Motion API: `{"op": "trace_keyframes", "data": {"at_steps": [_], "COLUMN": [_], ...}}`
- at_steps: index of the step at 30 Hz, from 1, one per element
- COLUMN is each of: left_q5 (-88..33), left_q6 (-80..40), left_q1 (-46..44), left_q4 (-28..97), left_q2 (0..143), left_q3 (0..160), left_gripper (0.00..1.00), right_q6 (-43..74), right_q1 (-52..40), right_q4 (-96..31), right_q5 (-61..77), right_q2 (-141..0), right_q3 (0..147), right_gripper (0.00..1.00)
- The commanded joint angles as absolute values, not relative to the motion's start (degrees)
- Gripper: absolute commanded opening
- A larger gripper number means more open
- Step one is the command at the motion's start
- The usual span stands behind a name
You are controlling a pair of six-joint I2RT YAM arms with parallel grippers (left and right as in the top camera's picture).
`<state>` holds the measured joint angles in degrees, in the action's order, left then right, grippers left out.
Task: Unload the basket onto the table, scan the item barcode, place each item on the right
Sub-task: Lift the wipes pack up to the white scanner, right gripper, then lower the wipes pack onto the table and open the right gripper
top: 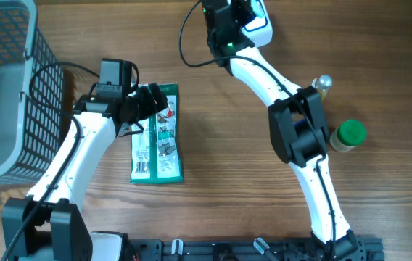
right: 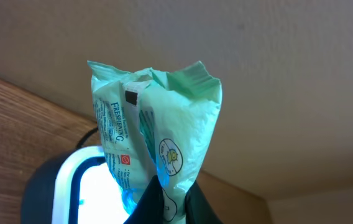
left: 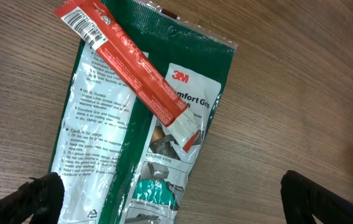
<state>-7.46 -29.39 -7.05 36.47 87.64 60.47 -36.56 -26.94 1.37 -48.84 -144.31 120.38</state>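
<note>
I will next draw my right gripper back from the scanner (top: 264,30) and down, and release the packet on the item-free open tabletop below it, nearer my base.
My right gripper (right: 171,202) is shut on the lower end of a pale green plastic packet (right: 158,118) with "Freshening" print, holding it upright. Just behind and left of the packet is the scanner (right: 71,186), its window lit white. In the overhead view the right gripper (top: 229,25) is at the table's far edge beside the white scanner (top: 264,30). My left gripper (left: 176,211) stands open above a green 3M package (left: 145,124) lying flat on the table. A red strip with a barcode (left: 123,53) lies across that package. The left gripper (top: 144,105) hovers over the package's far end (top: 157,145).
A grey wire basket (top: 3,87) fills the far left corner. A bottle with a green lid (top: 348,135) lies at the right, with a silver-capped object (top: 323,83) just beyond it. A black rail runs along the table's near side.
</note>
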Motion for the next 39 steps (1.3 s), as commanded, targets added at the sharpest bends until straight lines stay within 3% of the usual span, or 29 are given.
{"op": "trace_keyframes", "data": {"at_steps": [1, 5, 12, 22, 25, 30, 34, 39], "left_q5": [-7.14, -7.14, -7.14, -7.14, -7.14, -7.14, -7.14, -7.14], "left_q6": [-28.71, -28.71, -28.71, -28.71, -28.71, -28.71, -28.71, -28.71], "left_q1": [-6.96, -6.96, -6.96, -6.96, -6.96, -6.96, -6.96, -6.96], "left_q4": [36.32, 36.32, 36.32, 36.32, 36.29, 36.32, 36.29, 36.32], "left_q2": [87.44, 87.44, 87.44, 87.44, 87.44, 87.44, 87.44, 87.44], "left_q3": [60.55, 60.55, 60.55, 60.55, 60.55, 60.55, 60.55, 60.55], "left_gripper": [1.0, 1.0, 1.0, 1.0, 1.0, 1.0, 1.0, 1.0], "right_q6": [-37.1, -32.23, -17.85, -15.97, -12.08, 5.54, 14.22, 18.72], "right_q1": [-26.44, -26.61, -27.51, -27.44, -27.46, -27.38, -26.68, -26.63], "right_q4": [2.13, 0.86, -15.2, -18.87, -27.73, -59.92, -82.0, -82.06], "right_q5": [-43.38, -43.0, -38.09, -40.36, -36.91, -17.02, 0.69, 0.95], "right_q2": [-144.92, -144.92, -144.92, -137.84, -129.21, -120.33, -120.9, -120.9], "right_q3": [121.4, 121.4, 121.4, 121.51, 121.49, 121.49, 117.67, 99.68], "right_gripper": [0.04, 0.04, 0.04, 0.04, 0.04, 0.04, 0.04, 0.04]}}
